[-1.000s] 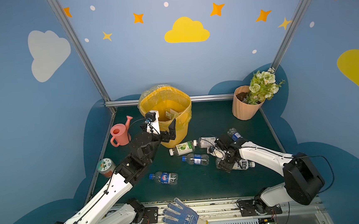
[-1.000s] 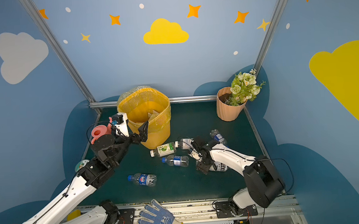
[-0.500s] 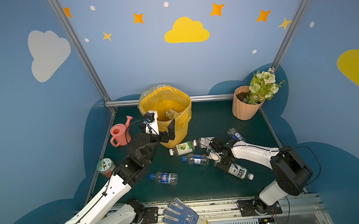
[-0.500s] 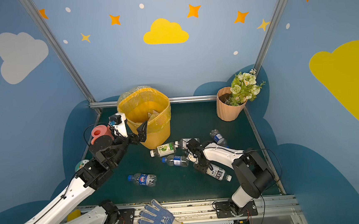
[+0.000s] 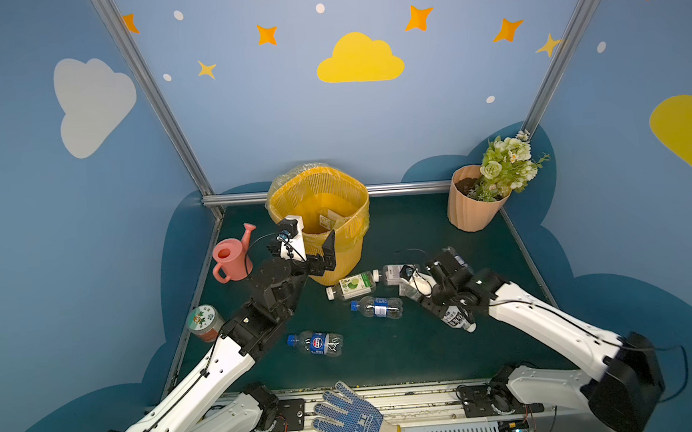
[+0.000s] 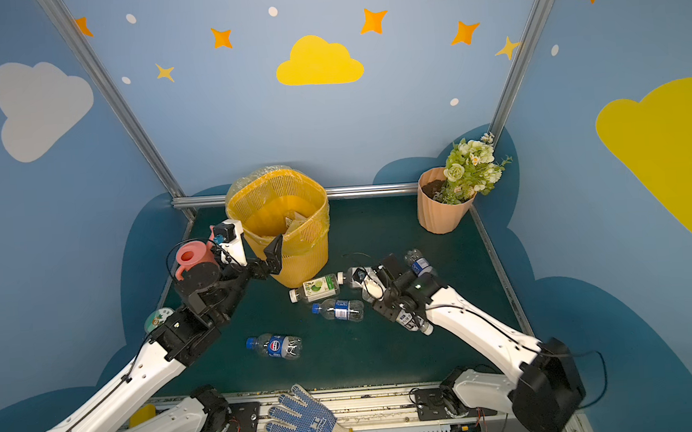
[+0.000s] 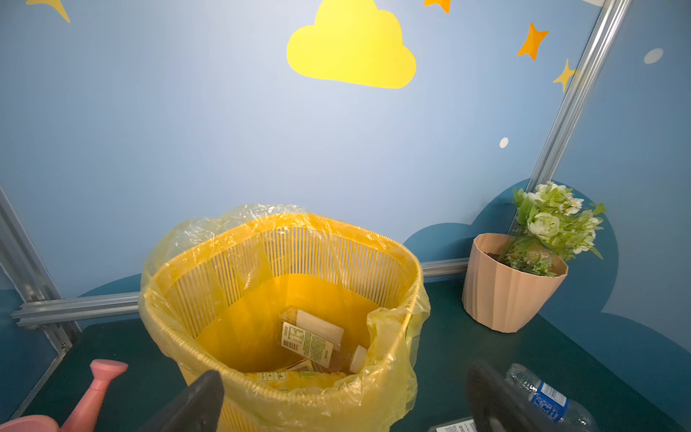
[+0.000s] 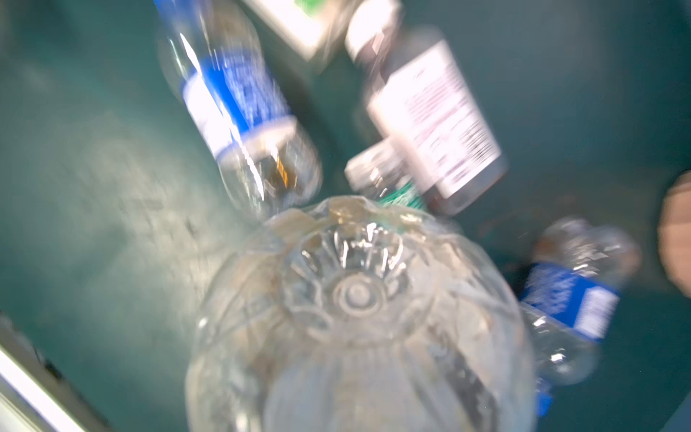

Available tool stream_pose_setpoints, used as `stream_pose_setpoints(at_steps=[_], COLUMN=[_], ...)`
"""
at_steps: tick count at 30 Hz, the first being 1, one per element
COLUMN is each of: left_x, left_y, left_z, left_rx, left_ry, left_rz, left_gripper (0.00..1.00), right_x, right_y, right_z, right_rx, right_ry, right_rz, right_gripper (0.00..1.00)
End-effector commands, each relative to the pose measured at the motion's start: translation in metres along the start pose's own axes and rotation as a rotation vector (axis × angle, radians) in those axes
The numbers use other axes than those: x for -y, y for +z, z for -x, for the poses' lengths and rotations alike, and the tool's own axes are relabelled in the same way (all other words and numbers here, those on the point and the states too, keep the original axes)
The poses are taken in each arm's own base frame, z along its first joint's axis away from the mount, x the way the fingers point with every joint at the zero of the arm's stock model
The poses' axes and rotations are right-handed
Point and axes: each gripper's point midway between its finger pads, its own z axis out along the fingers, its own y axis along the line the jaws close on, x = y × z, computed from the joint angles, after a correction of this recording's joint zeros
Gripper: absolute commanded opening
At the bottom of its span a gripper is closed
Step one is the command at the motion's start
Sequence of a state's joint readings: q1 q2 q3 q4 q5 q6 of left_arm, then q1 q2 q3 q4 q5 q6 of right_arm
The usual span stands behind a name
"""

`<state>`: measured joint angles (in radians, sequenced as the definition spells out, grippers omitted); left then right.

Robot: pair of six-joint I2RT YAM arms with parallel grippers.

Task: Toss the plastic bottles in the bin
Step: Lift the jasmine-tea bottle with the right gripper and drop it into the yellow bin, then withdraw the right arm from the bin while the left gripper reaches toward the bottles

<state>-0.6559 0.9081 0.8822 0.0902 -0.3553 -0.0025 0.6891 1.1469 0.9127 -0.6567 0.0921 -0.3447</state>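
Observation:
Next, my right gripper rises and carries the clear bottle outward over the bin's opening to release it, because the bin's rim stands high above the mat.
The bin, a tall yellow mesh basket with a bag liner, stands at the back and holds a few plastic bottles. My left gripper hangs open just in front of its rim, with nothing between its fingers. My right gripper is shut on a clear bottle with a white cap. That bottle's base fills the blurred right wrist view and hides the jaws. Loose on the mat lie a green-label bottle, a white-label bottle and three blue-label bottles.
A pink watering can stands left of the bin. A squat jar sits at the left edge of the mat. A peach flower pot is at the back right. A blue knitted glove lies on the front rail.
My right gripper's jaws have closed around the clear bottle, which turned from lying level to slanting under the wrist. The left arm has barely moved.

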Motion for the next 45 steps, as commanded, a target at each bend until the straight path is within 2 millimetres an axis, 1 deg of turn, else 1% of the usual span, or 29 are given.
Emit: stream_pose_setpoints(at_steps=[1,2,3,4,6,7,9,13,15,17,18,21,22,23,25,26,27,28,29,30,31,32,34,35,36,37,40,42,45], left_x=[-0.007,-0.009,-0.012,-0.015,-0.019,-0.021,-0.025,-0.030,-0.034,-0.036,-0.038,-0.043,-0.045,-0.046,-0.046,-0.047,-0.047,-0.046,-0.046,-0.044,-0.044,-0.042,-0.040,-0.038,-0.035,-0.031,-0.018,-0.006,0.021], left_y=[0.000,0.000,-0.001,-0.002,-0.006,-0.007,-0.010,-0.012,-0.014,-0.018,-0.020,-0.025,-0.026,-0.027,-0.027,-0.027,-0.027,-0.026,-0.024,-0.023,-0.022,-0.022,-0.023,-0.024,-0.025,-0.026,-0.025,-0.024,-0.020], left_z=[0.000,-0.002,-0.002,-0.002,-0.001,-0.001,-0.001,-0.006,-0.005,-0.005,-0.005,-0.007,-0.007,-0.008,-0.009,-0.009,-0.009,-0.009,-0.009,-0.007,-0.006,-0.003,0.004,0.009,0.014,0.019,0.029,0.031,0.028], left_rx=[0.004,0.003,0.008,0.015,0.032,0.038,0.043,0.034,0.031,0.029,0.029,0.019,0.016,0.012,0.005,0.004,0.000,-0.006,-0.010,-0.016,-0.021,-0.024,-0.010,0.001,0.013,0.026,0.051,0.051,0.048], left_ry=[-0.018,-0.023,-0.033,-0.040,-0.053,-0.060,-0.072,-0.090,-0.097,-0.096,-0.095,-0.091,-0.090,-0.090,-0.085,-0.085,-0.082,-0.078,-0.075,-0.074,-0.070,-0.069,-0.068,-0.068,-0.073,-0.077,-0.060,-0.018,0.064], left_rz=[0.037,0.048,0.062,0.072,0.086,0.092,0.111,0.131,0.144,0.153,0.158,0.170,0.174,0.176,0.175,0.178,0.176,0.175,0.173,0.167,0.164,0.156,0.147,0.133,0.115,0.092,0.042,0.020,-0.025], left_gripper=[1.00,1.00,1.00,1.00,1.00,1.00,1.00,1.00,1.00,1.00,1.00,1.00,1.00,1.00,1.00,1.00,1.00,1.00,1.00,1.00,1.00,1.00,1.00,1.00,1.00,1.00,1.00,1.00,1.00], right_x=[0.016,0.023,0.032,0.041,0.061,0.068,0.080,0.092,0.097,0.100,0.103,0.110,0.113,0.113,0.107,0.100,0.093,0.090,0.087,0.088,0.093,0.101,0.113,0.117,0.121,0.127,0.141,0.148,0.151], right_y=[-0.049,-0.068,-0.092,-0.111,-0.157,-0.176,-0.213,-0.269,-0.289,-0.301,-0.304,-0.306,-0.301,-0.290,-0.263,-0.245,-0.213,-0.194,-0.170,-0.155,-0.152,-0.158,-0.187,-0.208,-0.223,-0.242,-0.280,-0.294,-0.303], right_z=[0.058,0.073,0.087,0.098,0.118,0.126,0.145,0.189,0.216,0.239,0.251,0.282,0.293,0.308,0.337,0.354,0.368,0.379,0.385,0.385,0.382,0.377,0.366,0.360,0.354,0.345,0.313,0.290,0.251], right_rx=[0.337,0.443,0.553,0.640,0.832,0.907,1.051,1.308,1.430,1.502,1.533,1.619,1.624,1.610,1.551,1.497,1.412,1.347,1.262,1.202,1.182,1.190,1.231,1.242,1.245,1.250,1.282,1.279,1.285], right_ry=[0.072,0.104,0.131,0.155,0.213,0.233,0.263,0.297,0.305,0.306,0.312,0.329,0.340,0.351,0.347,0.335,0.334,0.337,0.343,0.356,0.368,0.380,0.357,0.338,0.314,0.307,0.317,0.329,0.360], right_rz=[-0.029,-0.033,-0.056,-0.075,-0.123,-0.139,-0.161,-0.109,-0.038,0.031,0.060,0.149,0.187,0.243,0.349,0.403,0.454,0.486,0.518,0.532,0.525,0.498,0.419,0.362,0.300,0.228,0.070,0.000,-0.089], right_gripper=[0.46,0.46,0.45,0.44,0.42,0.40,0.41,0.41,0.42,0.43,0.43,0.43,0.44,0.44,0.44,0.46,0.52,0.55,0.59,0.65,0.73,0.82,0.87,0.89,0.89,0.90,0.93,0.93,0.93])
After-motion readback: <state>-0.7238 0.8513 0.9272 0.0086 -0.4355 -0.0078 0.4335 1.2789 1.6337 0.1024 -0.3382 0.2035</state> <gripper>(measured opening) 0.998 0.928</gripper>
